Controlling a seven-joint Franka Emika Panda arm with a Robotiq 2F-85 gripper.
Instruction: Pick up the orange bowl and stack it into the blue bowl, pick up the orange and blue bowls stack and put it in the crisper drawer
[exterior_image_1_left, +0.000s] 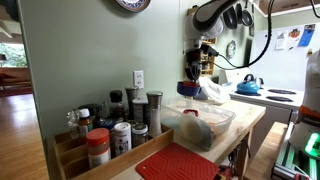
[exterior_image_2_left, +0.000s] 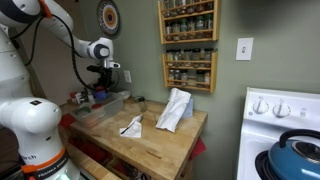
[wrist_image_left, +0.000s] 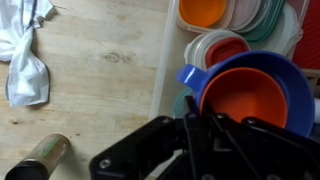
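The nested bowls should go down and away from my base next, as my gripper carries them into the crisper drawer (exterior_image_1_left: 201, 113) beside the red bowl.
In the wrist view the orange bowl (wrist_image_left: 252, 98) sits nested inside the blue bowl (wrist_image_left: 205, 73). My gripper (wrist_image_left: 198, 118) is shut on the near rim of this stack. The stack hangs over the crisper drawer (wrist_image_left: 160, 70), a clear plastic tub. In both exterior views the gripper (exterior_image_1_left: 190, 74) (exterior_image_2_left: 101, 84) holds the blue bowl (exterior_image_1_left: 188, 89) a little above the tub (exterior_image_1_left: 222, 124) (exterior_image_2_left: 112, 105). The orange bowl is visible inside the blue one in both exterior views.
The tub holds another orange bowl (wrist_image_left: 203, 10), a red bowl (wrist_image_left: 226, 49) and pale lids. White cloths (wrist_image_left: 25, 60) (exterior_image_2_left: 175, 108) and a brown cylinder (wrist_image_left: 40, 155) lie on the wooden counter. A flat red mat (exterior_image_1_left: 180, 163), spice jars (exterior_image_1_left: 115, 125) and a blue kettle (exterior_image_1_left: 248, 85) are nearby.
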